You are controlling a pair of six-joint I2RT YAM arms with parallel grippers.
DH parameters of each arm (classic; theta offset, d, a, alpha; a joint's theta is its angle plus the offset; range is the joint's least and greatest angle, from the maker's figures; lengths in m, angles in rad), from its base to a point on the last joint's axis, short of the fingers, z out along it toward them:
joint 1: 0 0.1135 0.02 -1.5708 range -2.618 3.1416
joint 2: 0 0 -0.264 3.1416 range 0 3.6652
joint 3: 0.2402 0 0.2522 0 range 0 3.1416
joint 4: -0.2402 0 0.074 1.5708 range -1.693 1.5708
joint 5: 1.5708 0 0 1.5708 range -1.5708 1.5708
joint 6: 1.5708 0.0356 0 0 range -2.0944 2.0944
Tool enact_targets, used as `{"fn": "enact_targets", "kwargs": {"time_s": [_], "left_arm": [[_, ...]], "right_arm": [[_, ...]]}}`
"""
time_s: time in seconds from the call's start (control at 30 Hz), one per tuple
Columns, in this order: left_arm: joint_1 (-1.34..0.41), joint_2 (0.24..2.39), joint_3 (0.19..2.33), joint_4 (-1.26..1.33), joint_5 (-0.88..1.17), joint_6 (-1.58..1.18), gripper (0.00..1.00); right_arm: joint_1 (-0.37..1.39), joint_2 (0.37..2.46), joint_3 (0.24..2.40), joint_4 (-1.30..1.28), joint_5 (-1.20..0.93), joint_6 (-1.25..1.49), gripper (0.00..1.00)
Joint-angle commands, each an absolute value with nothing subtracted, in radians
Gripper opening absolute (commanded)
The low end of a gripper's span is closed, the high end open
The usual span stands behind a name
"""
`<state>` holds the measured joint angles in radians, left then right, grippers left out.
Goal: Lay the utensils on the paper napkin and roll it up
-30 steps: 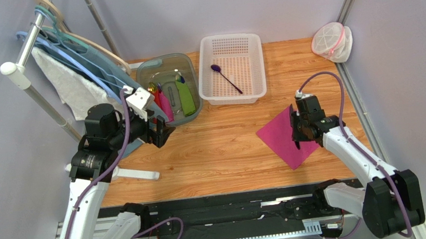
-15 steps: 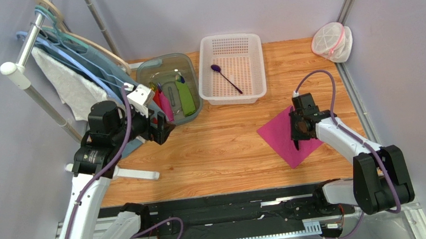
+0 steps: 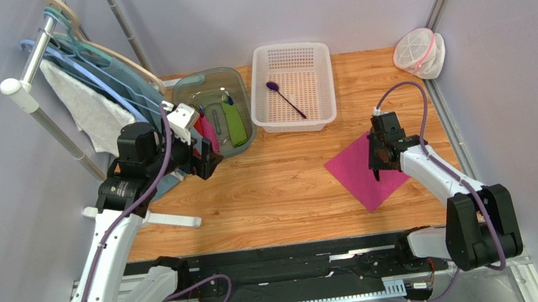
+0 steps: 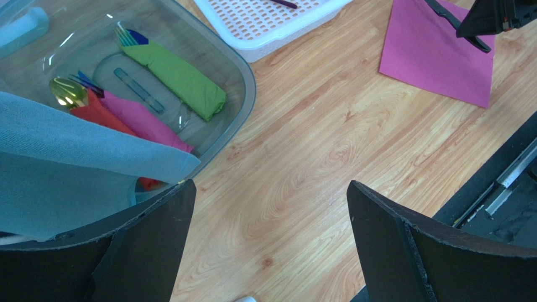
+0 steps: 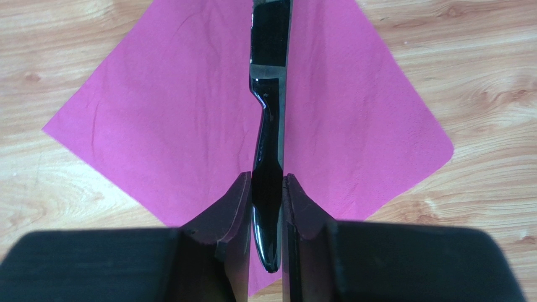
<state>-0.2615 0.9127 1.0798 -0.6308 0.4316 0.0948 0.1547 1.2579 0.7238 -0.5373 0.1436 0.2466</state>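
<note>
The magenta napkin's middle (image 3: 367,172) (image 5: 242,135) is below my right gripper, so next I need to move the gripper down, put the black knife there and let go of it.
The magenta paper napkin (image 3: 357,174) lies flat on the wooden table at the right, one corner pointing toward the arms. My right gripper (image 3: 377,162) hovers over its right half, shut on the black knife (image 5: 267,119). In the right wrist view the knife runs straight out from between the fingers (image 5: 236,201) across the napkin (image 5: 170,126). The dark purple spoon (image 3: 285,99) lies in the white basket (image 3: 322,82) at the back. My left gripper (image 3: 205,159) is open with nothing in it, above bare wood (image 4: 296,157) beside the grey tub.
The clear grey tub (image 3: 244,145) holds green, pink and red rolled bundles. A rack of hangers with white cloth (image 3: 90,104) stands at the left, close to my left arm. A white mesh bag with pink trim (image 3: 418,52) sits at the back right corner.
My right gripper has drawn slightly back and left over the napkin with the knife, tilting more downward. My left gripper has edged toward the tub, still open.
</note>
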Motion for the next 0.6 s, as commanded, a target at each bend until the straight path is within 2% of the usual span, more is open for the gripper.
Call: {"fn": "enact_targets", "kwargs": {"time_s": [0.0, 0.4, 0.57], "left_arm": [[-0.265, 0.922, 1.109, -0.597, 0.43, 0.097, 0.99], [-0.265, 0.931, 1.109, -0.604, 0.422, 0.123, 0.99], [-0.265, 0.939, 1.109, -0.606, 0.422, 0.136, 0.99]], "right_arm": [[0.13, 1.295, 0.775, -0.465, 0.184, 0.232, 0.0], [0.112, 1.43, 0.815, -0.463, 0.141, 0.229, 0.0], [0.109, 1.463, 0.828, -0.489, 0.143, 0.221, 0.09]]}}
